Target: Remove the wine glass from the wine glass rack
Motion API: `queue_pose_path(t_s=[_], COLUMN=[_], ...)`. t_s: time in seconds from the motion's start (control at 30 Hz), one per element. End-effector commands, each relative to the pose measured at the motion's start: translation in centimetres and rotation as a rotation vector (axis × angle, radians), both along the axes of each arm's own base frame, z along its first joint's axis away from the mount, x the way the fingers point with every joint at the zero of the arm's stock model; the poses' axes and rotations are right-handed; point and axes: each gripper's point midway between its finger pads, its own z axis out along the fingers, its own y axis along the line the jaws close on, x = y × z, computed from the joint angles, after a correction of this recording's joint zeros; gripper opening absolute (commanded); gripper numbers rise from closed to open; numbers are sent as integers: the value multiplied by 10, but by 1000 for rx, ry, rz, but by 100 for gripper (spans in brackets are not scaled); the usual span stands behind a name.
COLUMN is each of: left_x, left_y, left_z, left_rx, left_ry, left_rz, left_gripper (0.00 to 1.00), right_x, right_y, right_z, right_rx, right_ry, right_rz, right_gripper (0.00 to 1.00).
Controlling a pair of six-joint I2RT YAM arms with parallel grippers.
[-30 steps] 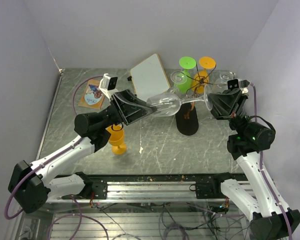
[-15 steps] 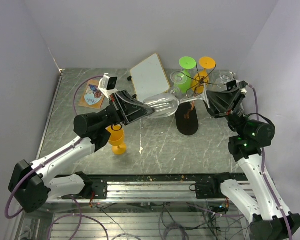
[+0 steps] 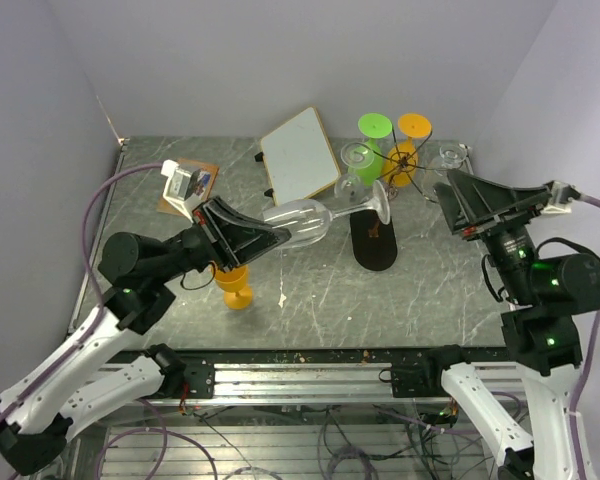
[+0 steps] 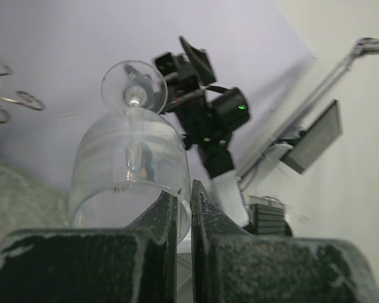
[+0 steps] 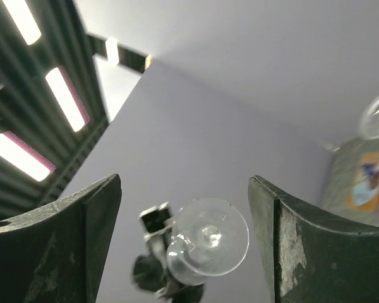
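The bare tabletop beside the orange goblet is below my left gripper and to its left in the top view, so I will swing there next, turn the wine glass foot-down, lower it and let it go.
A clear wine glass (image 3: pixel 298 220) lies on its side in the air, its foot (image 3: pixel 380 200) pointing right, above the rack's black base (image 3: pixel 373 250). My left gripper (image 3: pixel 276 235) is shut on the glass rim (image 4: pixel 184 211), one finger inside the bowl and one outside. The copper wire wine glass rack (image 3: pixel 398 165) still carries a green glass (image 3: pixel 375 126), an orange glass (image 3: pixel 414 125) and clear ones. Curled rack arms (image 4: pixel 6 104) show left of the held glass, apart from it. My right gripper (image 3: pixel 452 203) stands open to the right of the foot (image 5: pixel 210 243), touching nothing.
A white board (image 3: pixel 300 155) leans at the back middle. An orange goblet (image 3: pixel 236 285) stands under my left wrist, with a small white mark on the table (image 3: pixel 282 298) beside it. A picture card (image 3: pixel 185 190) lies at the back left, to the right of my left arm's purple cable.
The right gripper opened, let go of the glass foot and drew back to the right. The left gripper closed on the rim and carried the glass leftward, away from the rack arms.
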Motion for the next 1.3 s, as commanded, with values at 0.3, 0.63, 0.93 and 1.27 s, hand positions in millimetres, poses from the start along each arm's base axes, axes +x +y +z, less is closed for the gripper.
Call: queue_pose_path(t_s=[0.3, 0.63, 0.93, 1.27], left_x=[98, 143, 165, 126], left_y=[126, 175, 205, 215], left_z=[-116, -176, -254, -310], left_rx=[791, 1285, 1352, 1301], left_ry=[381, 472, 779, 1093], left_rz=[955, 1224, 1102, 1051], left_gripper=[7, 7, 7, 7], right_x=[19, 13, 10, 18], right_y=[-63, -72, -80, -83], right_z=[-46, -46, -47, -61], right_rx=[-289, -326, -354, -378], right_ry=[135, 129, 136, 155], right_rz=[-439, -486, -525, -552], right_gripper=[81, 80, 79, 78])
